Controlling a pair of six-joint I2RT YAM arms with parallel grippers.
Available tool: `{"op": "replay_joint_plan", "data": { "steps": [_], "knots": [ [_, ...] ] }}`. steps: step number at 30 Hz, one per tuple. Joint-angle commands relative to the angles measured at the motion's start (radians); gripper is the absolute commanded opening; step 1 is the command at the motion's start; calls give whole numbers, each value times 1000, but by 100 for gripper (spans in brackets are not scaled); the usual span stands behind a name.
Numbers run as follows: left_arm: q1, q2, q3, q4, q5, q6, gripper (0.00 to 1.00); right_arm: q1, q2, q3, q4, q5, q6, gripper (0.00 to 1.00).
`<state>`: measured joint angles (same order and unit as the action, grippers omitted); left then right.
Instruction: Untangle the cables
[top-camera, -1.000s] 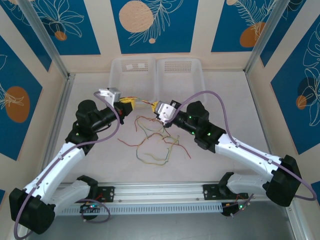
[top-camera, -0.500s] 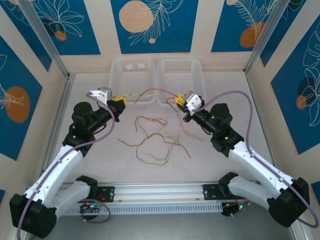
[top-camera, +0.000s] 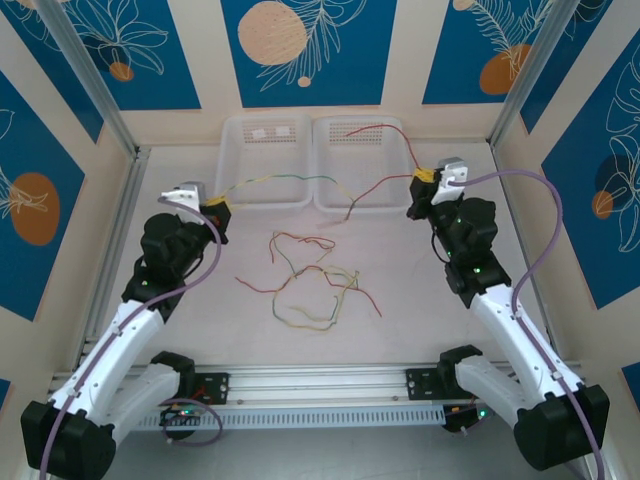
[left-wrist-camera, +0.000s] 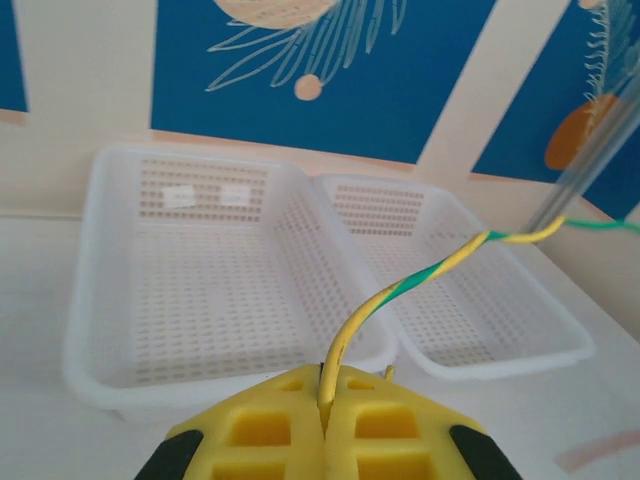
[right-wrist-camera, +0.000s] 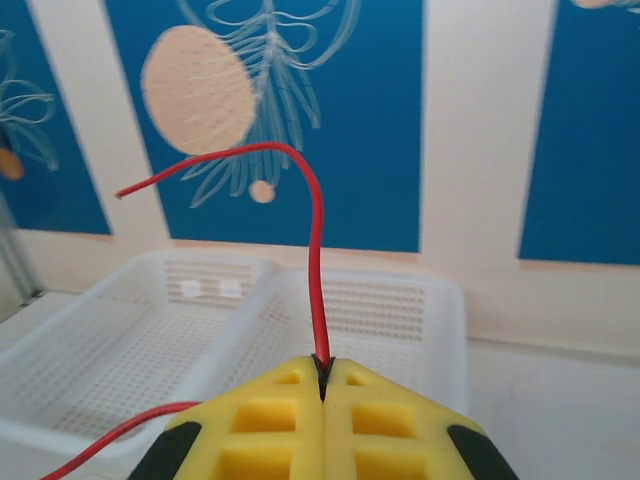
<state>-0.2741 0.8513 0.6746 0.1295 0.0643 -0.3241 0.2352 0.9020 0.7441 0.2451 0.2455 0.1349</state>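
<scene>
My left gripper moves outward over the bottom of the closer basket (top-camera: 266, 165) (left-wrist-camera: 225, 290) next and releases the yellow-green cable there, since that basket stands open and empty.
My left gripper (top-camera: 218, 210) is shut on a yellow-green cable (left-wrist-camera: 400, 290) that runs right across the air above the baskets (top-camera: 290, 180). My right gripper (top-camera: 422, 180) is shut on a red cable (right-wrist-camera: 315, 270); one end arcs up over the right basket (top-camera: 370, 130), the other hangs down to the left (top-camera: 375, 192). The two held cables still meet near the middle between the grippers. A loose tangle of red and yellow-green cables (top-camera: 310, 282) lies on the table between the arms.
Two white perforated baskets stand side by side at the back, left basket (top-camera: 262, 165) and right basket (top-camera: 395, 150). Metal frame posts (top-camera: 90, 80) rise at both back corners. A rail (top-camera: 320, 385) runs along the near edge.
Both grippers have pulled apart, the left one further left and the right one far to the right. The held cables lifted from the tangle and stretched out over the baskets.
</scene>
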Motion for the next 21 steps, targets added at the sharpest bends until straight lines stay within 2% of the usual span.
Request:
{"op": "replay_joint_plan", "data": {
  "steps": [1, 6, 9, 14, 21],
  "knots": [
    [33, -37, -7, -14, -81, -16, 0, -48, -40, 32, -43, 89, 108, 0],
    [82, -89, -17, -72, -243, -86, 0, -141, -92, 32, -82, 122, 154, 0],
    [125, -108, -52, -1, -155, -121, 0, -179, -110, 38, -96, 72, 171, 0],
    [129, -88, -2, 27, -25, -121, 0, -181, -112, 44, -86, -5, 172, 0],
    [129, -32, 79, 6, -63, -74, 0, -176, -130, 11, -23, -74, 177, 0]
  ]
}}
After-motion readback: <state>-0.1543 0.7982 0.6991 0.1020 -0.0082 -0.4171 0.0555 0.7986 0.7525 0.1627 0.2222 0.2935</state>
